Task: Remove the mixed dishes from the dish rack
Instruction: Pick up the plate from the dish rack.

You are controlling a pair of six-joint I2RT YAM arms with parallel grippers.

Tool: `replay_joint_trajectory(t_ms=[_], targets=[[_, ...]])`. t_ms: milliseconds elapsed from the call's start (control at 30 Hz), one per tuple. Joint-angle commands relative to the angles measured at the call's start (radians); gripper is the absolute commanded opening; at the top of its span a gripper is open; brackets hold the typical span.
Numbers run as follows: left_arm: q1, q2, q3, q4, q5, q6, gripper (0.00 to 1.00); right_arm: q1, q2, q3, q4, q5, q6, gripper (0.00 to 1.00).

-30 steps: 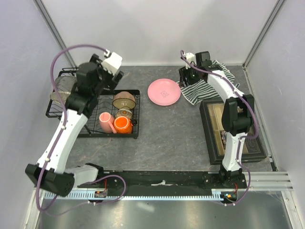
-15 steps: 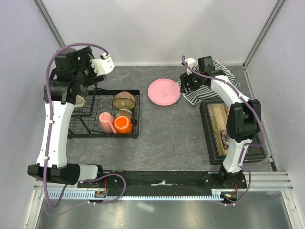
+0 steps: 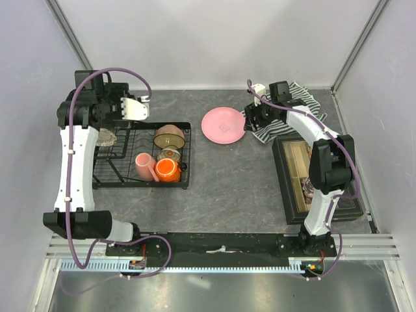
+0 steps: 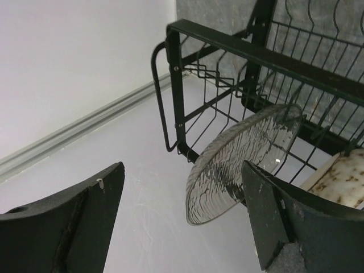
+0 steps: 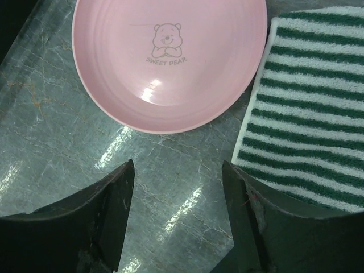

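Note:
The dish's upper rim (image 3: 106, 138) (image 4: 197, 209) is at the end of the rack, and my left gripper will move its open fingers around it next.
The black wire dish rack (image 3: 117, 177) stands at the left. In its basket section are a tan-brown bowl (image 3: 170, 135), a small floral bowl (image 3: 169, 155), an orange mug (image 3: 167, 170) and a pink mug (image 3: 143, 166). A small patterned oval dish (image 4: 244, 159) leans tilted in the rack's left end, also the dish (image 3: 106, 136) in the top view. My left gripper (image 4: 182, 170) is open and hovers by this dish, its right finger close beside the rim. The pink round plate (image 5: 170, 57) lies flat on the table. Just short of the plate's edge, my right gripper (image 5: 177, 168) is open and empty.
A green-and-white striped towel (image 5: 307, 114) lies right of the plate, under my right arm. A dark compartmented box (image 3: 312, 179) sits along the right side. The left wall runs close to the rack's end (image 4: 170, 91).
My left arm has swung from over the rack's middle to its left end, by the oval dish. My right gripper has drifted toward the plate's edge and opened slightly.

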Motion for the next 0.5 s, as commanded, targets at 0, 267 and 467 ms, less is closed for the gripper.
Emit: replay_joint_trajectory(t_ms=[0,267,467], targets=[[0.031,0.019,0.045,-0.035,-0.012,0.128,0.89,-0.003,-0.045,-0.016,0.037,-0.040,-0.007,0.70],[0.045,0.072,0.066,-0.032,-0.029,0.217,0.85,-0.003,-0.048,-0.038,0.050,-0.049,-0.013,0.70],[0.042,0.101,0.083,-0.035,-0.037,0.271,0.77,-0.003,-0.047,-0.055,0.053,-0.051,-0.019,0.70]])
